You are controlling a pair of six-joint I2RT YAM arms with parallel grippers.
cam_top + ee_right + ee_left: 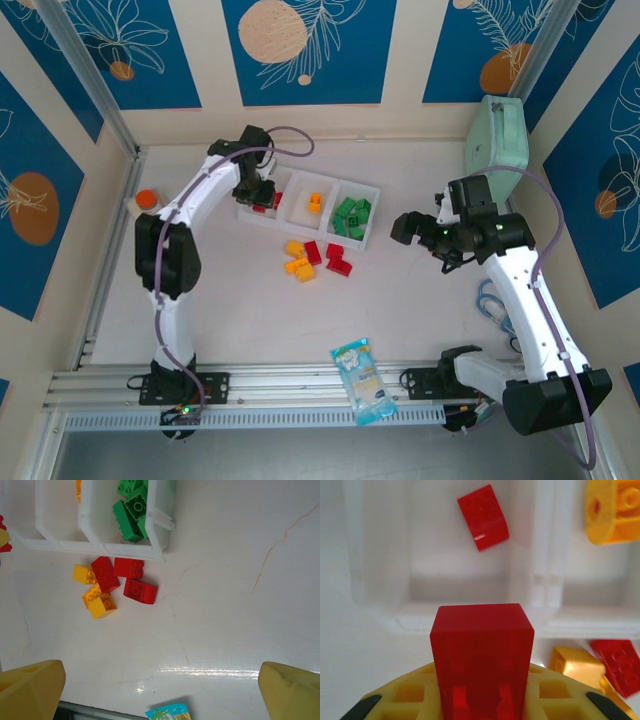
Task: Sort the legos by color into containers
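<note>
The white tray's section already holding a red brick is below and outward. My left gripper should ease slightly outward and down to release the red brick it has.
My left gripper [255, 192] [482, 700] is shut on a red brick [482, 655], held over the left compartment of the white tray [331, 210] [470, 620] [100, 547]. Another red brick [483, 517] lies in that compartment. A yellow-orange brick [315, 203] [615, 510] is in the middle compartment, and green bricks [352, 217] [132, 510] fill the right one. Loose red bricks [338, 258] [129, 567] and yellow-orange bricks [297, 262] [100, 602] lie just in front of the tray. My right gripper [425, 215] [160, 672] hovers open to the right of the tray, holding nothing.
A blue-and-white snack packet [365, 380] [169, 713] lies at the near edge. A mint-green case [500, 140] stands at the back right. An orange-capped bottle [146, 200] sits at the far left. Cables [492, 300] lie beside the right arm.
</note>
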